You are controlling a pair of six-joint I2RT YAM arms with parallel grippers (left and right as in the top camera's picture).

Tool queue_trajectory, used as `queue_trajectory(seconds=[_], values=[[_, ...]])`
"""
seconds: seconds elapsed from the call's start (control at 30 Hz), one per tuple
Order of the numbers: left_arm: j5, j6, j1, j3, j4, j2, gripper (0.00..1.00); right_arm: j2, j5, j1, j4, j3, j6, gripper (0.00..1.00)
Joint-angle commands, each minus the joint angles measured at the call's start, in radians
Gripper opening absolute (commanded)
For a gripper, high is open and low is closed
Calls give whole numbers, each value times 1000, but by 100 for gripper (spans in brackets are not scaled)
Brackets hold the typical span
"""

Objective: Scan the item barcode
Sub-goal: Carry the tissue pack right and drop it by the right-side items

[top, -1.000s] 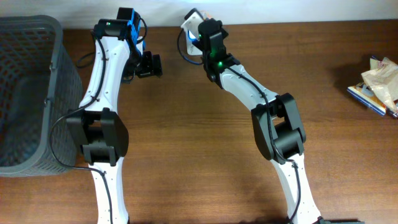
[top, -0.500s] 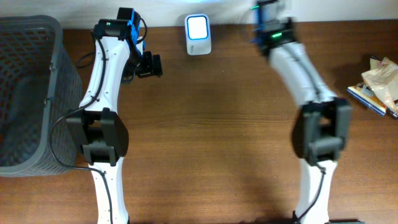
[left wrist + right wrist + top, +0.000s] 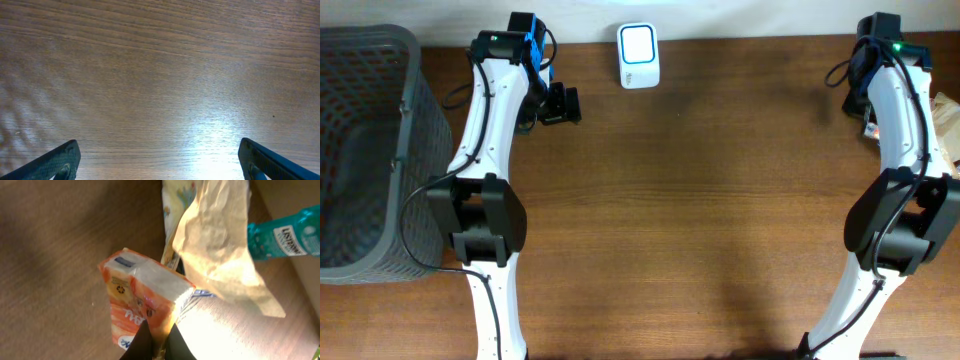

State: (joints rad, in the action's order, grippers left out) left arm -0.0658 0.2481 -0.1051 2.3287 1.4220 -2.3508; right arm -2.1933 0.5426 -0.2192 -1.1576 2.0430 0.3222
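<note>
The right gripper will carry the packet (image 3: 142, 292) past the bag to the bare wood, which is back of the right gripper and to its right in the overhead view, and will release it there.
The item is an orange and white packet (image 3: 142, 292). My right gripper (image 3: 159, 332) is shut on its lower edge, and the dark fingers pinch it from both sides. It hangs beside the pile of goods at the table's far right. From overhead I see the right arm (image 3: 895, 100) reaching to that side, with the packet hidden under it. The white scanner (image 3: 638, 55) stands at the back centre with its window lit. My left gripper (image 3: 160, 162) is open over bare wood, left of the scanner, with nothing between its fingers (image 3: 62, 160).
A grey mesh basket (image 3: 360, 150) fills the left edge. At the right edge lies a pile of goods (image 3: 945, 120). It includes a crumpled paper bag (image 3: 220, 245), a teal bottle (image 3: 285, 237) and a flat printed pack (image 3: 180, 195).
The right arm has swung from over the scanner at the back centre to the far right side, still shut. The scanner is now uncovered. The left arm has not moved.
</note>
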Motion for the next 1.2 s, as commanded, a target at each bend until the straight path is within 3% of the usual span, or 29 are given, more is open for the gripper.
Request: queue_trajectory(seconds=[0.0, 0.17, 0.37, 0.57, 0.7, 1.0, 1.17], values=[[10, 5, 1, -4, 1, -6, 99, 26, -35, -3, -38, 1, 82, 4], [10, 5, 1, -4, 1, -6, 99, 114, -42, -61, -119, 1, 239, 4], [11, 5, 1, -4, 1, -6, 99, 220, -159, -226, -141, 1, 244, 4], [11, 5, 1, -4, 0, -6, 99, 220, -333, -417, -138, -32, 244, 4], [10, 5, 1, -4, 1, -6, 99, 208, -349, -486, -111, -85, 244, 4], [10, 6, 1, -4, 1, -6, 99, 204, -348, -507, 195, -353, 244, 4], [10, 5, 1, -4, 1, -6, 99, 204, -345, -536, 264, -415, 244, 4]])
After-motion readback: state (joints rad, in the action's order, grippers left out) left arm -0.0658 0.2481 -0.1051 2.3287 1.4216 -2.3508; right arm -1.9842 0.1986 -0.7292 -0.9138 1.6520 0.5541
